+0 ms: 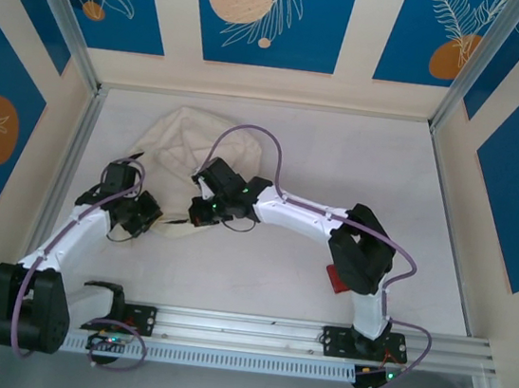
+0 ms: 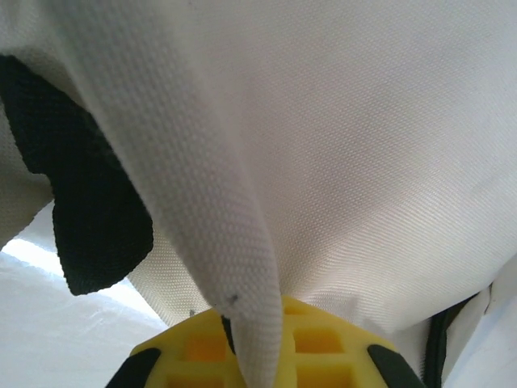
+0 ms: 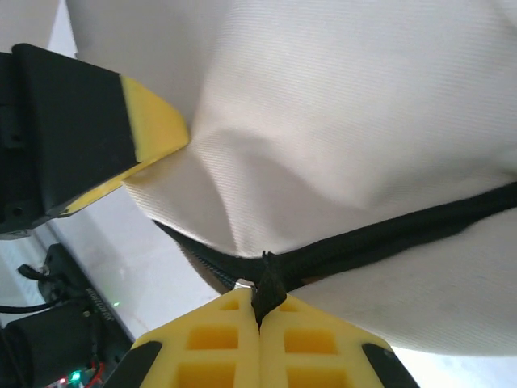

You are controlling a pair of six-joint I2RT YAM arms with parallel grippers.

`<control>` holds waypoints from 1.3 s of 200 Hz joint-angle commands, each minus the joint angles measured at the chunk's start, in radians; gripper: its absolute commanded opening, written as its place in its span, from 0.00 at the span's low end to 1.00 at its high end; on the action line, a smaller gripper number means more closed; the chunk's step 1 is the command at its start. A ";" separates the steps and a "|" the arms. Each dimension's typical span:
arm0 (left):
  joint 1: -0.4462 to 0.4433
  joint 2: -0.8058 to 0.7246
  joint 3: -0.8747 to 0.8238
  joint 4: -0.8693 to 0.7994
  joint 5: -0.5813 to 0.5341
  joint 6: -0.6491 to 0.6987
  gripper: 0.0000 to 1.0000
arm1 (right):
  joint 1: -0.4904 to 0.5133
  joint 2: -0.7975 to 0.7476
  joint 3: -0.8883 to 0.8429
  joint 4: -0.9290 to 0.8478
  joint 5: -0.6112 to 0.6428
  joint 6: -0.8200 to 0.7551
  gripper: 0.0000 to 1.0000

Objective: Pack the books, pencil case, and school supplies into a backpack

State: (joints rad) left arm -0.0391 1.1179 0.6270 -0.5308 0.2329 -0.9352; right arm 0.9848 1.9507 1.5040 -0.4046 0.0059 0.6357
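Observation:
My right gripper is holding the zipper pull (image 3: 266, 283) and next needs to move outward along the backpack's edge and release it, because the far part of the dark zipper (image 3: 452, 213) is farther outward than this gripper.
The cream-white backpack (image 1: 182, 141) lies at the back left of the table, its near edge under both grippers. My left gripper (image 1: 147, 216) is shut on a fold of its fabric (image 2: 242, 242), which runs down between the yellow fingertips (image 2: 323, 343). My right gripper (image 1: 202, 210) is shut on the black zipper pull (image 3: 266, 283) of the dark zipper (image 3: 388, 234). The left gripper's yellow-tipped finger (image 3: 153, 129) presses the cloth at the upper left of the right wrist view. The books, pencil case and school supplies are hidden or out of view.
A black strap piece (image 2: 89, 210) hangs beside the pinched fold. A small red object (image 1: 335, 281) lies partly under the right arm. Metal frame posts and the walls (image 1: 82, 85) border the white table (image 1: 358, 169) closely at back and sides.

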 commanded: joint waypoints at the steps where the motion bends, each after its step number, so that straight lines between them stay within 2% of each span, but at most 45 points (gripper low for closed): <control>1: 0.007 0.006 -0.023 -0.052 -0.120 0.039 0.00 | -0.027 -0.039 -0.035 -0.153 0.164 0.041 0.00; 96: 0.007 -0.028 -0.050 -0.112 -0.125 0.079 0.00 | -0.169 0.093 0.108 -0.389 0.512 0.142 0.00; 143: 0.007 -0.071 -0.029 -0.161 -0.100 0.095 0.00 | -0.207 0.166 0.220 -0.496 0.593 0.216 0.00; 177: 0.007 -0.070 0.002 -0.146 -0.011 0.134 0.00 | -0.206 0.127 0.209 -0.460 0.551 0.180 0.00; 192: 0.007 -0.071 0.032 -0.156 0.038 0.165 0.26 | -0.213 0.085 0.177 -0.445 0.527 0.146 0.00; 217: 0.007 -0.086 0.108 -0.213 0.057 0.220 0.56 | -0.243 -0.023 0.060 -0.414 0.495 0.110 0.00; 238: 0.007 -0.086 0.174 -0.254 0.068 0.260 0.69 | -0.290 -0.132 -0.063 -0.375 0.448 0.069 0.00; 260: 0.007 -0.083 0.222 -0.266 0.082 0.295 0.74 | -0.350 -0.240 -0.200 -0.323 0.385 0.014 0.00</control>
State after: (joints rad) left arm -0.0395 1.0470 0.7837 -0.7280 0.2890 -0.7120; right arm 0.6846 1.8271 1.4254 -0.6979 0.4137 0.7284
